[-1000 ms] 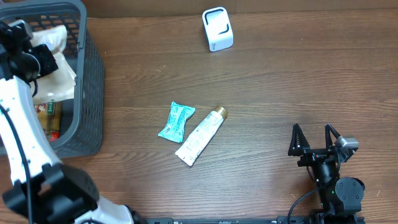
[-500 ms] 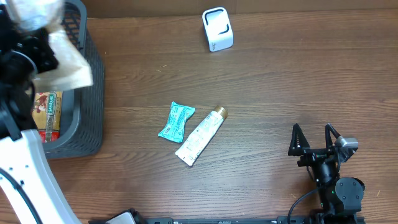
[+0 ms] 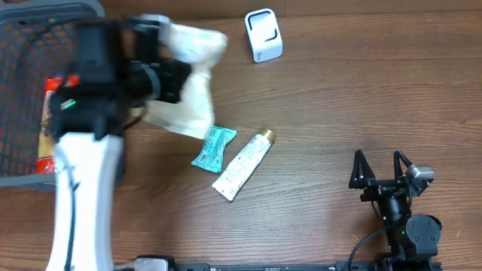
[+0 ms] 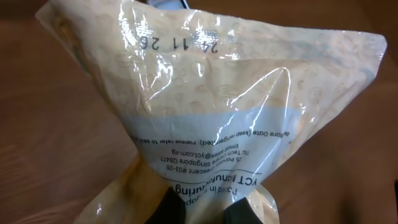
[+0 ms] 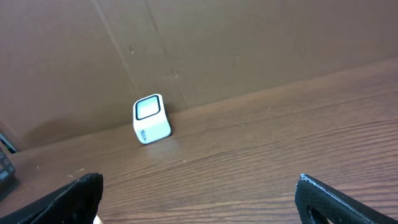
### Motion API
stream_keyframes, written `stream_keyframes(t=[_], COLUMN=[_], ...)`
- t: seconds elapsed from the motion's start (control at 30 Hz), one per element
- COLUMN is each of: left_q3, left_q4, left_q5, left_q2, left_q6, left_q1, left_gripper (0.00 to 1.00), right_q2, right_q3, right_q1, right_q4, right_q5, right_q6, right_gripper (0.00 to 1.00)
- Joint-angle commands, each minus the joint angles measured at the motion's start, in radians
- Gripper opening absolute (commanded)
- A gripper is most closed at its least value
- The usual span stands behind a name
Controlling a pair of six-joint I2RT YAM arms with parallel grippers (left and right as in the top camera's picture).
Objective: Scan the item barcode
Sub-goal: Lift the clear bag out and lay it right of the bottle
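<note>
The tabletop past the gold cap is empty, so the left gripper should next move past the cap, toward the right in the overhead view, and then go down to release the bag.
My left gripper [image 3: 175, 77] is shut on a cream and white plastic bag [image 3: 190, 84] and holds it in the air, just right of the basket and left of the scanner. In the left wrist view the bag [image 4: 211, 93] fills the frame, pinched at its lower edge between my black fingers [image 4: 168, 208]. Printed text and a date code show on it; no barcode is visible. The white cube scanner [image 3: 263, 35] stands at the table's back edge and also shows far off as the scanner [image 5: 151, 118]. My right gripper [image 3: 380, 169] rests open at the lower right, empty.
A dark grey mesh basket [image 3: 30, 19] sits at the far left with a red-labelled pack [image 3: 49, 128] inside. A teal packet [image 3: 213, 146] and a white tube with a gold cap [image 3: 242, 163] lie mid-table, just below the hanging bag.
The left arm has lifted the bag out of the basket and swung it right, toward the scanner. The right arm has stayed still.
</note>
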Motion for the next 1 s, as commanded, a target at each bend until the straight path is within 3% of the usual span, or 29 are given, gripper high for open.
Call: stream_keyframes(t=[0.0, 0.37, 0.57, 0.67, 0.77, 0.8, 0.83, 0.97], left_q3=[-0.074, -0.114, -0.114, -0.114, -0.114, -0.114, -0.113, -0.089], left_q4=[0.035, 0.159, 0.298, 0.356, 0.395, 0.4, 0.415, 0.412], left_q5=[0.013, 0.018, -0.022, -0.027, -0.027, -0.03, -0.047, -0.068], left_q2=[0.089, 0.407, 0.503, 0.531, 0.544, 0.544, 0.542, 0.54], left_q6=[0.004, -0.061, -0.206, -0.256, -0.275, -0.272, -0.271, -0.268], left_q1=[-0.103, -0.361, -0.469, -0.497, -0.52, -0.525, -0.529, -0.508], left_gripper=[0.04, 0.04, 0.04, 0.09, 0.3, 0.42, 0.7, 0.96], right_q2=[-0.01, -0.01, -0.01, -0.01, -0.01, -0.01, -0.01, -0.01], right_q3=[-0.011, -0.011, -0.011, -0.011, -0.011, -0.011, -0.011, -0.011], right_q1=[0.007, 0.007, 0.007, 0.007, 0.007, 0.007, 0.007, 0.007], right_q4=[0.004, 0.004, 0.005, 0.004, 0.005, 0.004, 0.004, 0.004], right_q5=[0.003, 0.003, 0.003, 0.003, 0.003, 0.003, 0.003, 0.003], right_q6=[0.004, 0.004, 0.004, 0.004, 0.003, 0.004, 0.004, 0.004], right_gripper=[1.0, 1.0, 1.0, 1.0, 1.0, 1.0, 1.0, 1.0])
